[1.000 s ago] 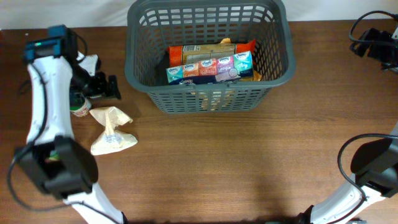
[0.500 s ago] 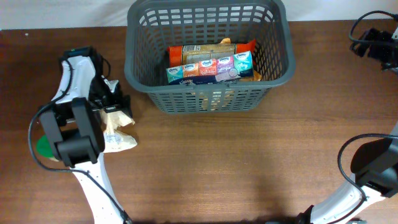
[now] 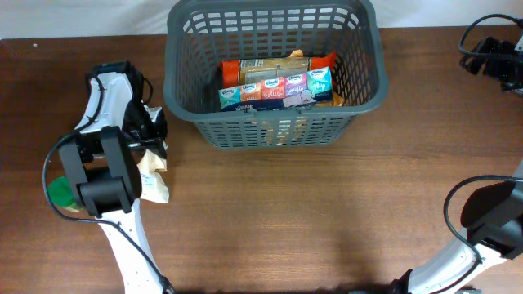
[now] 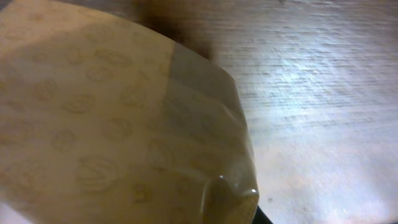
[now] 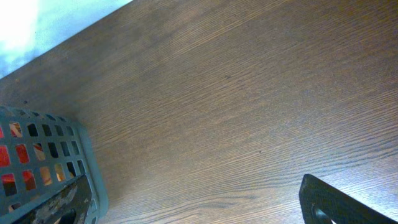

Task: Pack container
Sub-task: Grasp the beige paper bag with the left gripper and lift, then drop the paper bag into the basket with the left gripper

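Observation:
My left gripper carries the bag (image 3: 152,180) up over the container's rim next, then down beyond the orange packet (image 3: 245,69), where there is open room.
The dark grey slotted container (image 3: 189,113) stands at the back middle of the table. It holds an orange packet (image 3: 245,69) and a row of colourful small packs (image 3: 275,88). A beige patterned bag (image 3: 152,180) lies on the wood left of the container. My left gripper (image 3: 153,137) is shut on the bag's upper end. In the left wrist view the bag (image 4: 106,124) fills most of the picture and hides the fingers. My right gripper (image 5: 193,211) hangs open over bare wood right of the container (image 5: 87,180), nothing between its fingers.
A green round thing (image 3: 59,193) lies at the left, partly behind my left arm. The right arm's head (image 3: 494,55) sits at the far right back corner. Brown wooden table (image 3: 327,220) stretches in front of the container.
My left arm swung right from the table's left side onto the bag and its jaws closed on it. The bag shifted and bunched up. The right arm stayed still.

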Available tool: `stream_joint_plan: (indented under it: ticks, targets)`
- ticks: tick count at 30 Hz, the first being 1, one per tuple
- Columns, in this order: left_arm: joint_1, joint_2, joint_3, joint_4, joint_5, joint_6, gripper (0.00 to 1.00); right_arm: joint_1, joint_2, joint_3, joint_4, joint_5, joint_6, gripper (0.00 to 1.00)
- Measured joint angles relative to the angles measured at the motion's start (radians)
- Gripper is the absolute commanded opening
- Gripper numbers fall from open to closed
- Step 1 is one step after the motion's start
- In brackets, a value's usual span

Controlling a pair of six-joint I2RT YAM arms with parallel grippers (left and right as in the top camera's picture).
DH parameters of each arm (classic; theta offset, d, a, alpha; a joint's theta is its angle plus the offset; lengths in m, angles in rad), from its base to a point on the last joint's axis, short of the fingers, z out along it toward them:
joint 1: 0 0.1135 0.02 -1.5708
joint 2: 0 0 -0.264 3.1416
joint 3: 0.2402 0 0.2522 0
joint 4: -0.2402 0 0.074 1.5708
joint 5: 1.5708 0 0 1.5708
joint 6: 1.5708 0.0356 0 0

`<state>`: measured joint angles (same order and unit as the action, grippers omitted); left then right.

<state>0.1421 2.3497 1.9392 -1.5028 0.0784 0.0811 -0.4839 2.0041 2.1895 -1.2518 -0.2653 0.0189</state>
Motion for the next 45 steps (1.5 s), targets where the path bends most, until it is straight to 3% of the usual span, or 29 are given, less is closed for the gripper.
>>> stream_joint_plan:
  ticks: [6, 12, 16, 20, 24, 29, 42, 44, 45]
  targets:
    - [0.000, -0.007, 0.250, -0.115, 0.000, -0.004, 0.02, 0.000, 0.000, 0.000, 0.000, -0.002, 0.000, 0.98]
    - [-0.009, -0.105, 0.699, -0.165, -0.001, 0.013, 0.02, 0.000, 0.000, 0.000, 0.000, -0.003, 0.000, 0.99]
    - [-0.064, -0.209, 0.930, -0.074, -0.007, 0.102, 0.02, 0.000, 0.000, 0.000, 0.000, -0.003, 0.001, 0.99]
    - [-0.208, -0.330, 1.045, 0.001, -0.006, 0.283, 0.02, 0.000, 0.000, 0.000, 0.000, -0.003, 0.001, 0.99]
    - [-0.393, -0.389, 1.072, 0.039, 0.001, 0.516, 0.02, 0.000, 0.000, 0.000, 0.000, -0.003, 0.000, 0.99]
    - [-0.557, -0.325, 1.017, 0.087, 0.001, 0.746, 0.02, 0.000, 0.000, 0.000, 0.000, -0.003, 0.000, 0.99]
    - [-0.674, 0.041, 0.856, 0.172, 0.107, 0.940, 0.02, 0.000, 0.000, 0.000, 0.000, -0.003, 0.000, 0.99]
    - [-0.687, 0.079, 0.856, 0.191, 0.113, 0.998, 0.06, 0.000, 0.000, 0.000, 0.000, -0.003, 0.001, 0.99]
    - [-0.692, 0.096, 0.855, 0.213, 0.114, 1.027, 0.16, 0.000, 0.000, 0.000, 0.000, -0.003, 0.000, 0.99]
